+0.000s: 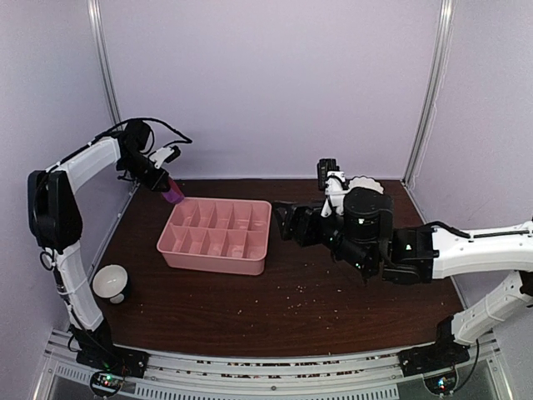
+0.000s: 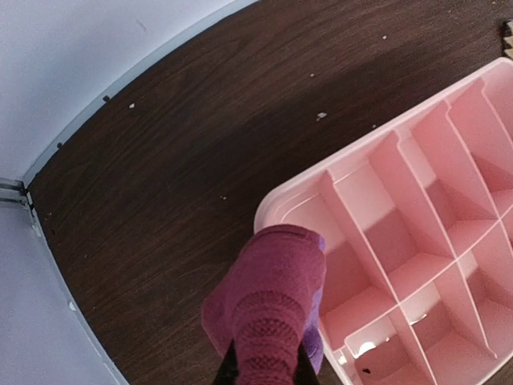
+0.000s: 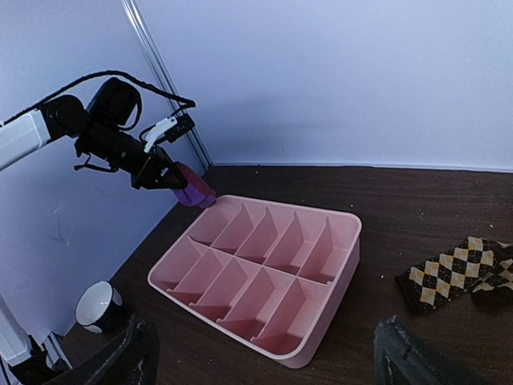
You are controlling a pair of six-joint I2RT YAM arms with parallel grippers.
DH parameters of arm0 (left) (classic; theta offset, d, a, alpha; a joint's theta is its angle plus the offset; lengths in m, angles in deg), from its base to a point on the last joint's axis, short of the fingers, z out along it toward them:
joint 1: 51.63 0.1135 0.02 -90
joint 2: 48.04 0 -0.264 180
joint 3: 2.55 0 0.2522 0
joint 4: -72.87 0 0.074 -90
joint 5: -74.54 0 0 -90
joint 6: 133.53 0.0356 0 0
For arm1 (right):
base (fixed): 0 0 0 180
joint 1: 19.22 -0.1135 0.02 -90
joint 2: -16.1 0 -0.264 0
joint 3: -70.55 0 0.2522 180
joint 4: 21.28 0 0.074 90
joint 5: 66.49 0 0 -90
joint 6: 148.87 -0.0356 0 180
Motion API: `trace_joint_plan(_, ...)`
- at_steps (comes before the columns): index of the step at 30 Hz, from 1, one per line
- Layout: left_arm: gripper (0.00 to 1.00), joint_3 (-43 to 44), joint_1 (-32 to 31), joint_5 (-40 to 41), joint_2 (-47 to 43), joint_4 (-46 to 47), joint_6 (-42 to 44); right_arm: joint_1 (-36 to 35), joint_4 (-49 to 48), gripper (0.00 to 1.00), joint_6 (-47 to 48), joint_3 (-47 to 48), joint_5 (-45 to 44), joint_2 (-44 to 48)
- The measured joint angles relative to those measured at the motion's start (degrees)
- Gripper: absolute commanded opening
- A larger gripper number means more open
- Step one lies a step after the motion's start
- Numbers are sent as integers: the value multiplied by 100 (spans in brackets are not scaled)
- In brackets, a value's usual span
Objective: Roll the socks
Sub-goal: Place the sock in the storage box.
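Note:
My left gripper moves to its right in the top view next, over the tray's empty far corner section (image 1: 185,216) (image 2: 340,266) below it, then lowers and releases the sock.
The magenta-pink sock (image 2: 268,309), bunched into a roll with purple showing at its side, is pinched in my left gripper (image 2: 265,372). It hangs just above the far left corner of the pink divided tray (image 2: 280,200). In the top view the left gripper (image 1: 165,185) holds the sock (image 1: 173,194) at that corner of the tray (image 1: 212,260). The brown-and-tan checkered sock (image 3: 455,271) lies flat on the table right of the tray. My right gripper (image 3: 264,365) is open and empty, facing the tray from the right; in the top view it (image 1: 286,222) sits beside the tray's right end.
The tray's compartments (image 3: 264,265) hold nothing. A white bowl (image 1: 110,282) stands at the table's left edge near the left arm. A white scalloped object (image 1: 364,182) sits at the back behind the right arm. Crumbs dot the brown table (image 1: 291,292). Walls close the back and sides.

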Motion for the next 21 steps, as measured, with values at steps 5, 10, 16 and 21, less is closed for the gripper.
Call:
trace_joint_plan(5,0,24,-2,293,186,2,-114,-4,527,89,-190,-46,-83,-125)
trace_joint_plan(10,0,26,-48,188,181,4,-273,-4,693,87,-271,-55,-79,-127)
trace_joint_plan(16,0,26,-221,-354,140,0,-649,-4,752,83,-310,-55,-11,-151)
trace_joint_plan(21,0,-170,-293,-570,133,57,-890,-4,813,82,-424,-55,90,-232)
